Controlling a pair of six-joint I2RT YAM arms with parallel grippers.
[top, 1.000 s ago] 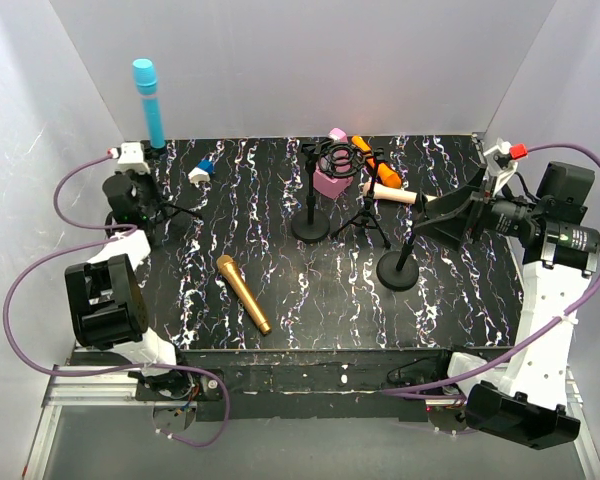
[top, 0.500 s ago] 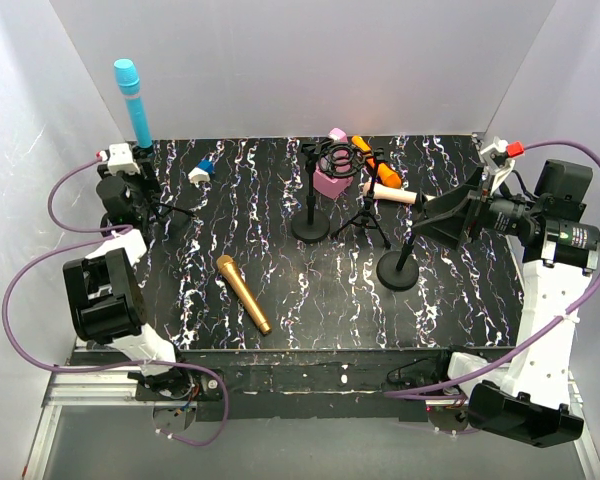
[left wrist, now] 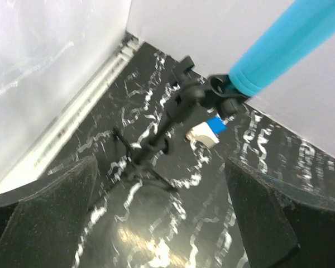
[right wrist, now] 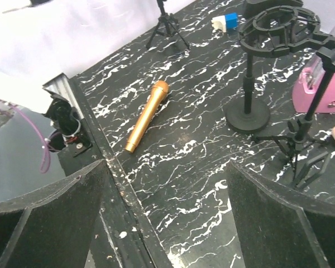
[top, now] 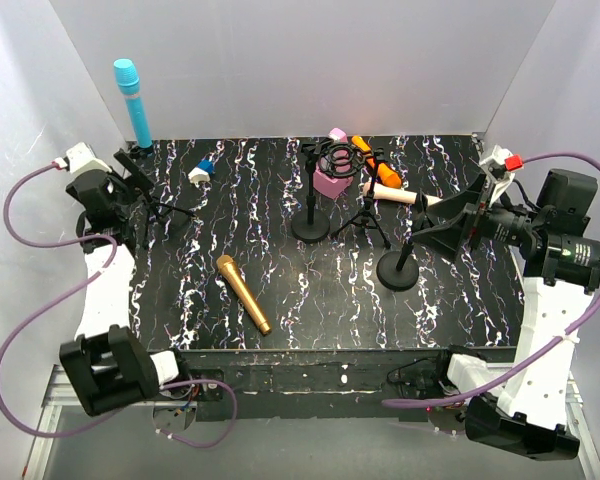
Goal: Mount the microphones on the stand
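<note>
My left gripper swings back and down, to the right in the top view, onto the gold microphone's handle near its head (top: 237, 281) next, since it lies unmounted.
The cyan-blue microphone (top: 130, 100) (left wrist: 285, 47) stands tilted in the clip (left wrist: 218, 92) of a small tripod stand (top: 150, 195) (left wrist: 156, 139) at the back left. My left gripper (top: 135, 185) (left wrist: 162, 223) is open just in front of that stand, holding nothing. The gold microphone (top: 243, 293) (right wrist: 147, 116) lies flat on the table, left of middle. The orange microphone (top: 375, 160) and the pale pink-beige microphone (top: 392, 195) sit at the stands at the back middle. My right gripper (top: 435, 225) (right wrist: 167, 223) hangs open and holds nothing.
A ring-mount stand (top: 335, 160) (right wrist: 279, 28) on a round base, a tripod stand (top: 365, 225) (right wrist: 301, 151) and a round-base stand (top: 398, 270) crowd the middle. A pink metronome (top: 330, 180) (right wrist: 318, 89) sits behind them. A small white-and-blue object (top: 200, 172) (left wrist: 207, 129) lies at the back left.
My left gripper has opened, let go of the cyan-blue microphone and drawn back to the left. The microphone stays in the stand's clip. The right arm has barely moved.
</note>
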